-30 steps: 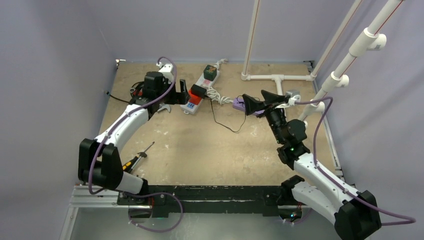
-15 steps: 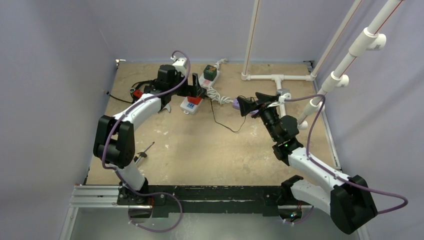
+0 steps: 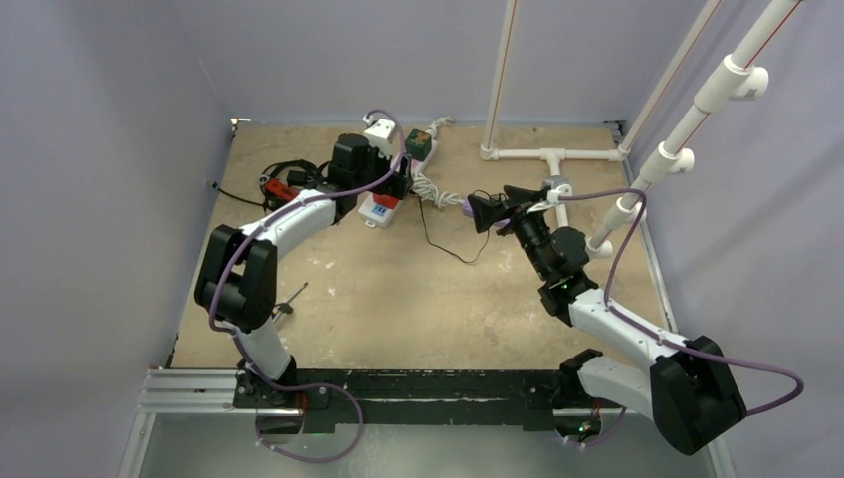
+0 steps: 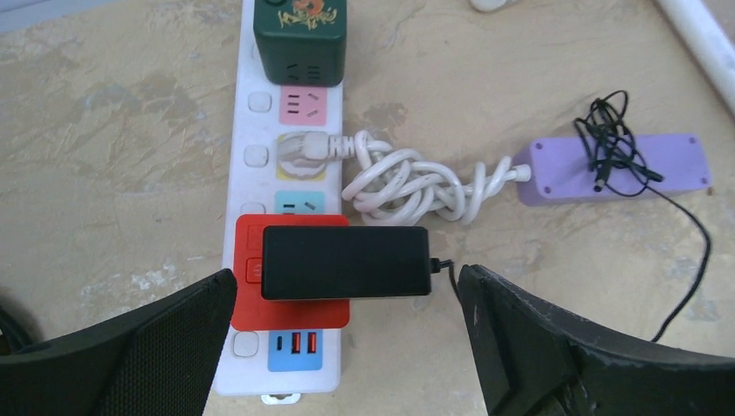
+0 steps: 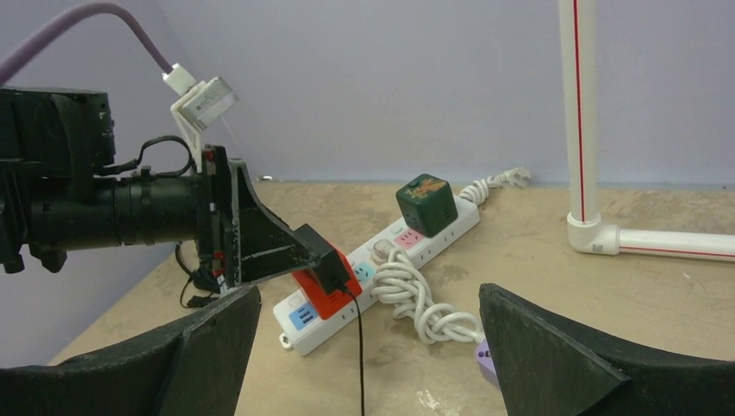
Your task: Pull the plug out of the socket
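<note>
I will lower my left gripper onto the black plug [image 4: 345, 262] between its open fingers below and close on both its short ends.
The socket [image 4: 251, 130] is a long white strip with pastel outlets, lying at the back of the table [image 3: 381, 211]. A black plug [image 4: 345, 262] sits on a red adapter [image 4: 290, 314] near the strip's blue USB end, and a thin black cord runs off it. My left gripper [image 4: 347, 277] is open right over this plug, one finger on each side with a gap on both. The right wrist view shows the left gripper [image 5: 260, 234] reaching the plug [image 5: 328, 258] from the left. My right gripper [image 3: 488, 211] is open and faces the strip from the right, apart from it.
A dark green cube [image 4: 299, 39] and a white plug [image 4: 299, 152] with a knotted white cord occupy other outlets. A flat purple bar [image 4: 620, 169] lies to the right. White pipes [image 3: 542, 154] stand at the back right. A screwdriver [image 3: 274, 317] lies at the front left.
My left arm has swung right from beside the strip to above the black plug, and its jaws have stayed open about as wide. The right gripper has edged slightly left.
</note>
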Motion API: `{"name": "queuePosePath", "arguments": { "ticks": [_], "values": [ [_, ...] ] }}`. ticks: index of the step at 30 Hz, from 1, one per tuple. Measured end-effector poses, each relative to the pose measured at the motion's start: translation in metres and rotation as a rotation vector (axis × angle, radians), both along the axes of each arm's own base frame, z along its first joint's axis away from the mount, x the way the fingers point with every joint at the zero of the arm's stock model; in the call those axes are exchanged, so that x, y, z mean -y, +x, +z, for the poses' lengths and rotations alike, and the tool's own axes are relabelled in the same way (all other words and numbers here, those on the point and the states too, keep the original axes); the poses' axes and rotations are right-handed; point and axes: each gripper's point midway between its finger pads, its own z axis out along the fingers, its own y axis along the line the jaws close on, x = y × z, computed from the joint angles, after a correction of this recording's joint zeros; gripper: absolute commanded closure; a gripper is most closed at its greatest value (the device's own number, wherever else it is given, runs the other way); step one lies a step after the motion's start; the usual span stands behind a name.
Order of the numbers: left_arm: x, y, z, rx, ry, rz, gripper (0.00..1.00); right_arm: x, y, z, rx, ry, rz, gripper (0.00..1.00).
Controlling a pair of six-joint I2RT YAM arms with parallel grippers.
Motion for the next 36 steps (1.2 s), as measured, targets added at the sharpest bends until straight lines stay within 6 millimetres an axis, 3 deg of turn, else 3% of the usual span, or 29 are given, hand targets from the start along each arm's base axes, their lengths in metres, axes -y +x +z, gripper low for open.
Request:
{"name": "queuePosePath", "arguments": {
  "ticks": [6,10,13,20,30,36],
  "values": [
    [-0.003,0.003,-0.024,-0.023,0.062,0.008,0.01,-0.004,0.001,-0.006,-0.012,-0.014,0.020,0.01],
    [-0.001,0.004,-0.027,-0.015,0.080,0.002,0.02,-0.007,0.002,-0.011,-0.021,-0.020,0.028,0.01],
    [0.002,0.010,-0.024,0.000,0.090,0.001,0.10,-0.009,0.003,-0.014,-0.029,-0.026,0.038,0.01],
    [0.008,0.024,-0.027,0.008,0.116,0.006,0.44,-0.011,0.004,-0.019,-0.039,-0.032,0.043,0.01],
    [0.011,0.020,-0.029,0.008,0.144,-0.004,0.56,-0.011,0.006,-0.016,-0.035,-0.031,0.043,0.01],
    [0.009,0.011,-0.028,-0.018,0.156,0.040,0.57,-0.011,0.006,-0.016,-0.033,-0.033,0.042,0.01]
  ]
}}
